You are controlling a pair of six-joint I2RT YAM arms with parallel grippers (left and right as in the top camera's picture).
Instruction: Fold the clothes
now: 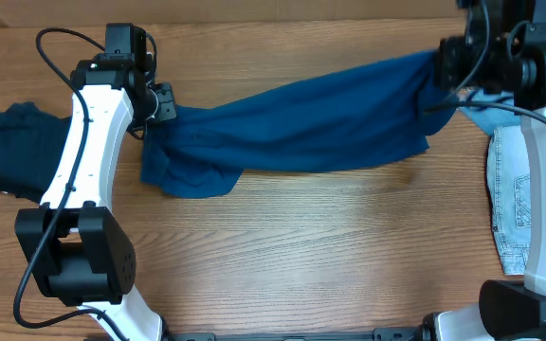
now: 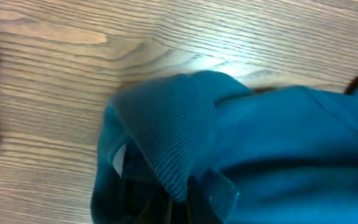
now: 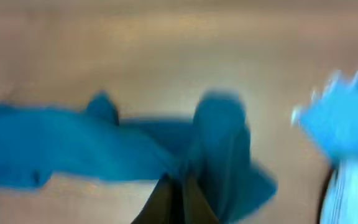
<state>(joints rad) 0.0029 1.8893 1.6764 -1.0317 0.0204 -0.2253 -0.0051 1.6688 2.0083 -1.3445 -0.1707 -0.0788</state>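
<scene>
The robot's left gripper needs to move up and back toward the navy garment, over the bare wood, and let go, because the blue end hangs bunched below it.
A large mid-blue knit garment (image 1: 301,123) hangs stretched across the back of the table between both arms. My left gripper (image 1: 162,104) is shut on its left end, where ribbed fabric (image 2: 185,137) bunches over the fingers. At the far right my right gripper (image 1: 444,71) is shut on the other end, and the cloth (image 3: 219,149) drapes around its fingers (image 3: 166,202) in a blurred wrist view. The garment's lower left part (image 1: 188,175) droops onto the table.
A dark navy garment (image 1: 12,147) lies crumpled at the left edge behind the left arm. Pale blue frayed denim (image 1: 510,199) lies along the right edge under the right arm, with a light blue piece (image 1: 486,114) above it. The wooden table (image 1: 330,256) is bare in front.
</scene>
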